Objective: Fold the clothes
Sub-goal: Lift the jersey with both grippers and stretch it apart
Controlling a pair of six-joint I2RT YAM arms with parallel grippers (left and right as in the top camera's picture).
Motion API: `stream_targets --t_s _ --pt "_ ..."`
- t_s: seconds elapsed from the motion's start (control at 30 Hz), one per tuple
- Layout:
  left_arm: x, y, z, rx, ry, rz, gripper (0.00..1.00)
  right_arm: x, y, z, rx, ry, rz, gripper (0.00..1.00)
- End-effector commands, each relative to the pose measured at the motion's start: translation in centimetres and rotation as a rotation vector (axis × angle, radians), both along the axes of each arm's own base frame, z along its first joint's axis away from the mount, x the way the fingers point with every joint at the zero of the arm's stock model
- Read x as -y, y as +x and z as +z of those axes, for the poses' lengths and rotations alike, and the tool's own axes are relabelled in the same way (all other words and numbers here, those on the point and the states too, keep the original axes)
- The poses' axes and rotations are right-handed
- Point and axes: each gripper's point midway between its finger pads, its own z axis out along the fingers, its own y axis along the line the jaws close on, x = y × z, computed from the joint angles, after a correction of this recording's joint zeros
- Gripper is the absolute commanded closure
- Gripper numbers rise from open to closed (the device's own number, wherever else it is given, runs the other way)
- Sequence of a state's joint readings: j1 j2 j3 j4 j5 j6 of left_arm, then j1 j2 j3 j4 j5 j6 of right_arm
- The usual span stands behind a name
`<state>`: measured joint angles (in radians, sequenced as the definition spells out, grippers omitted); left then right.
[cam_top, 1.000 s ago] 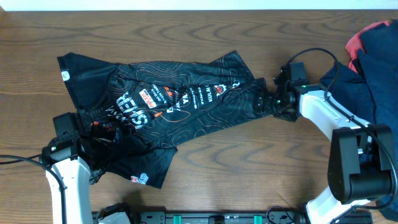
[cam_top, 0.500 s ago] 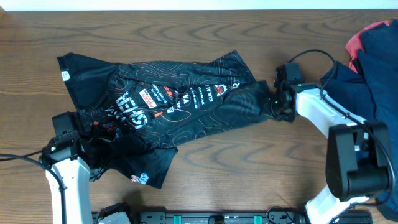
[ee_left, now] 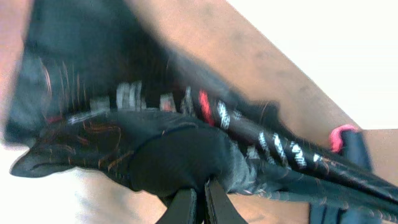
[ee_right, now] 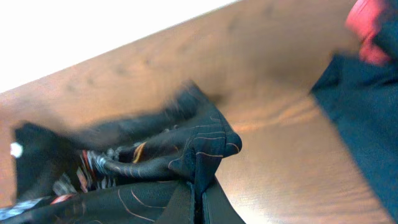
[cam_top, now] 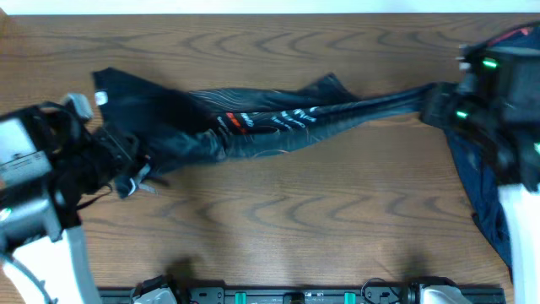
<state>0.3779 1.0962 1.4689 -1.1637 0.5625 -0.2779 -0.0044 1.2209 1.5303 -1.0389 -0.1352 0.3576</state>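
The bare far tabletop is outward, so the left gripper will next lift the end of the twisted jersey and swing it outward to spread it.
The clothes, a black jersey (cam_top: 253,127) with fine orange lines and white and red logos, hang stretched in a long twisted band across the wooden table (cam_top: 295,228). My left gripper (cam_top: 125,162) is shut on the jersey's left end; in the left wrist view its fingers (ee_left: 184,205) pinch a bunched black fold (ee_left: 174,158). My right gripper (cam_top: 437,103) is shut on the right end; in the right wrist view a fold of cloth (ee_right: 205,146) rises from between its fingertips (ee_right: 214,208). Both arms look blurred.
A pile of other garments, dark blue (cam_top: 485,194) with some red (cam_top: 515,35), lies at the table's right edge, under my right arm. It shows in the right wrist view (ee_right: 367,118) and as a red patch in the left wrist view (ee_left: 339,137).
The right gripper has shut on the jersey's right end. Both arms have lifted and pulled apart, drawing the spread jersey into a taut, narrow band.
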Motion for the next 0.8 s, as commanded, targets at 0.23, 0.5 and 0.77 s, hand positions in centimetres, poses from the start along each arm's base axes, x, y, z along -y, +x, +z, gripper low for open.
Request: stream_targets --t_s 0.23,0.5,0.77 --pt "2.0 -4.0 14.0 0.363 0.151 -0.042 0.94 3.9 -5.8 14.0 0.400 -0.222 -0.106 0.99" --pt "0.0 -0.8 12.3 0.280 0.150 -0.008 0.94 4.7 -3.7 13.5 0.357 -0.264 -0.121 0.99" --pt "-1.5 10.6 5.6 0.115 0.080 -0.093 0.94 5.3 7.1 3.6 0.074 -0.277 -0.068 0.99"
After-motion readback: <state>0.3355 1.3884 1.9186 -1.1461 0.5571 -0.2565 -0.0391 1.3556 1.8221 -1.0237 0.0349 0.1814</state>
